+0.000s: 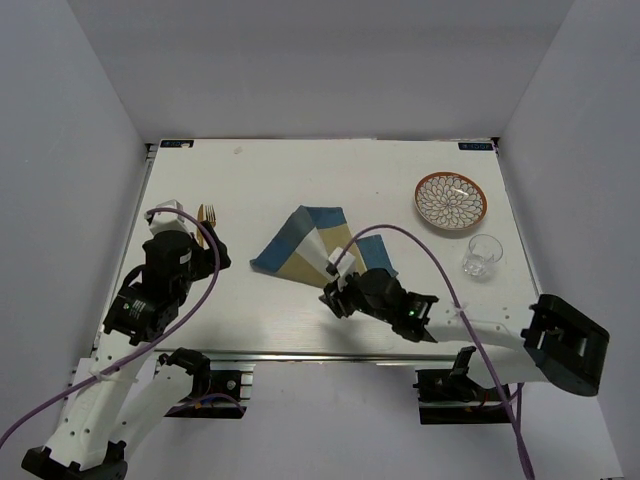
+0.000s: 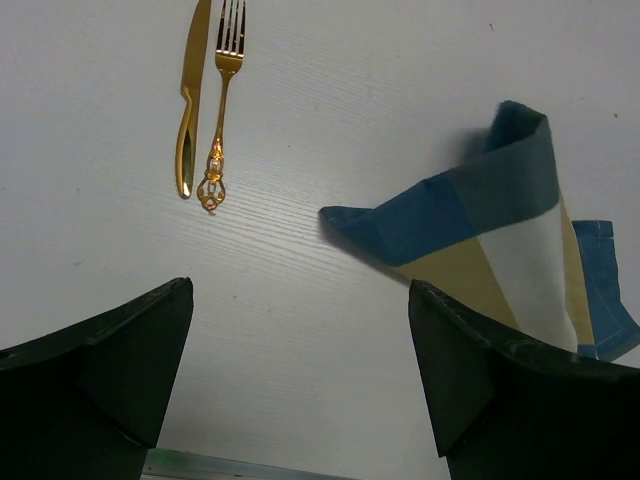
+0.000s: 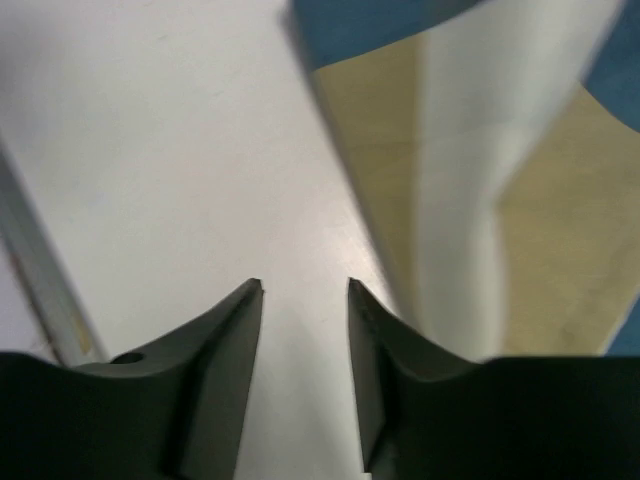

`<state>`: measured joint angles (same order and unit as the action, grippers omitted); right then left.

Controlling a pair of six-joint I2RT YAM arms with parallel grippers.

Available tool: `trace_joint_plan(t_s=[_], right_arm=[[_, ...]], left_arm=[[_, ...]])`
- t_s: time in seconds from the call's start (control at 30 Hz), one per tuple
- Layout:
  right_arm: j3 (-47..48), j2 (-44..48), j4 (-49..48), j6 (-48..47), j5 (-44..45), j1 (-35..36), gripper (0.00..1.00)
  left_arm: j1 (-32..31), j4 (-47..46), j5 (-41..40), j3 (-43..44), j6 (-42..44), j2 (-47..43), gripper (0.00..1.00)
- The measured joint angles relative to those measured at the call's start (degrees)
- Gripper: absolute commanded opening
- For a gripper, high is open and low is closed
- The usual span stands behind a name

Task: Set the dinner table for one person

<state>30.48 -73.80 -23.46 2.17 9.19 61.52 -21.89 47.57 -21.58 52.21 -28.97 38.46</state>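
The placemat (image 1: 315, 245) lies folded over with a blue corner at its far edge, so my right gripper should next rise outward over the placemat and lower onto that corner.
The white dinner table (image 1: 280, 170) carries a gold fork (image 2: 225, 90) and a gold knife (image 2: 190, 100) lying side by side at the left; the fork's tines show in the top view (image 1: 207, 213). A blue, tan and white striped cloth placemat (image 1: 315, 245) lies crumpled and folded over in the middle. My left gripper (image 1: 212, 252) is open wide and empty, just in front of the cutlery (image 2: 300, 290). My right gripper (image 1: 335, 292) is open and empty, low over bare table at the placemat's near edge (image 3: 303, 285); the placemat (image 3: 460, 150) lies beside its right finger.
An orange-rimmed patterned plate (image 1: 451, 200) sits at the back right, with a clear glass (image 1: 482, 255) in front of it. Purple cables loop over both arms. A metal rail (image 1: 300, 352) runs along the table's near edge. White walls stand on three sides.
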Motion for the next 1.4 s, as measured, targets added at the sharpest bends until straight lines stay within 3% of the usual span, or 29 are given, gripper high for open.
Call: trace_joint_plan(t_s=[0.23, 0.27, 0.3, 0.4, 0.57, 0.73, 0.83, 0.97, 1.1, 1.2, 1.4], right_arm=[[-10.29, 7.72, -2.43, 5.03, -6.86, 5.44, 0.57], [-11.10, 8.46, -2.60, 6.27, -6.71, 5.79, 0.75], [-13.44, 11.04, -3.04, 8.13, -5.66, 6.51, 0.80], [-16.68, 18.69, -2.27, 13.53, 3.78, 6.82, 0.89], [-11.85, 23.02, 1.73, 18.16, 19.12, 2.40, 0.89], [4.57, 11.21, 7.17, 18.60, 18.16, -9.16, 0.89], [16.44, -0.96, 9.88, 18.51, 10.19, -18.34, 0.87], [35.47, -19.08, 16.92, 17.40, -1.60, -28.37, 0.75], [52.46, -34.36, 23.98, 14.64, -10.84, -34.53, 0.71], [57.79, -41.11, 26.97, 13.03, -16.31, -36.68, 0.69], [58.71, -48.85, 30.88, 11.23, -25.16, -37.44, 0.65]], left_arm=[[0.00, 0.02, -0.24, 0.00, -0.22, 0.09, 0.98], [0.00, 0.02, -0.28, 0.00, -0.26, 0.09, 0.98], [0.00, 0.02, -0.28, 0.00, -0.33, 0.09, 0.98], [0.00, 0.04, -0.31, 0.00, -0.44, 0.07, 0.98], [0.00, 0.09, -0.39, 0.00, -0.48, 0.11, 0.98], [0.00, 0.17, -0.48, 0.00, -0.50, 0.22, 0.98], [0.00, 0.22, -0.50, 0.00, -0.55, 0.59, 0.98], [-0.31, 0.28, -0.52, 0.00, -0.61, 0.87, 0.98], [-0.48, 0.35, -0.52, 0.00, -0.61, 1.09, 0.98], [-0.48, 0.37, -0.52, 0.00, -0.61, 1.27, 0.98], [-0.48, 0.37, -0.50, 0.00, -0.59, 2.12, 0.98]])
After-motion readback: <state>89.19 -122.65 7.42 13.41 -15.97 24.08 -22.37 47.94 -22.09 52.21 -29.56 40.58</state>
